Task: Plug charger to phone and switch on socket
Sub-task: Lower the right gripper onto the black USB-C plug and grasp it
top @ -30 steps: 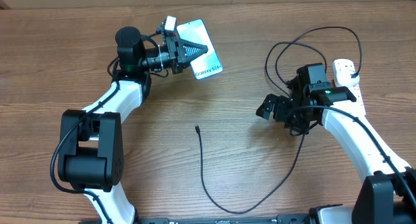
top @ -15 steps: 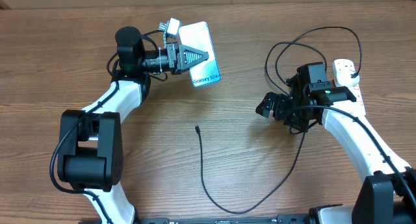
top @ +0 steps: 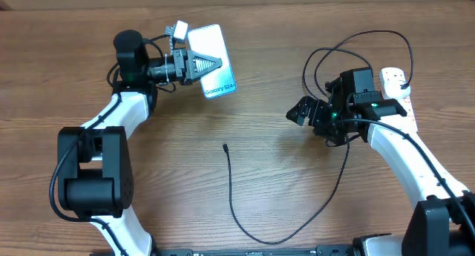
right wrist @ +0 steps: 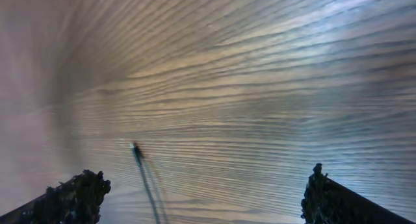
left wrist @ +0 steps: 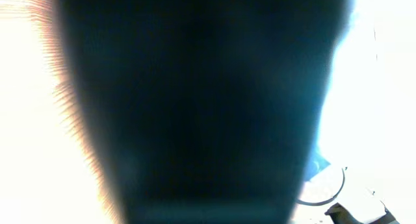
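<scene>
My right gripper moves to the left in the overhead view next, then down onto the cable just behind the cable's tip.
My left gripper (top: pixel 211 63) is shut on the phone (top: pixel 214 72), a light blue-teal slab with dark text at its near end, held above the table at the back left. In the left wrist view the phone (left wrist: pixel 195 107) fills the frame as a dark mass. The charger cable (top: pixel 245 219) lies in a loop on the table, its connector tip (top: pixel 225 147) free at the centre; the tip also shows in the right wrist view (right wrist: pixel 135 148). My right gripper (top: pixel 306 113) is open and empty, right of the tip. The socket (top: pixel 397 85) lies at the far right, partly hidden by my right arm.
The black cable makes loose loops (top: pixel 356 44) at the back right near the socket. The wooden table (top: pixel 185 167) runs across the whole view.
My left gripper has carried the phone to the left and a little nearer the front. My right gripper has shifted slightly left toward the cable tip.
</scene>
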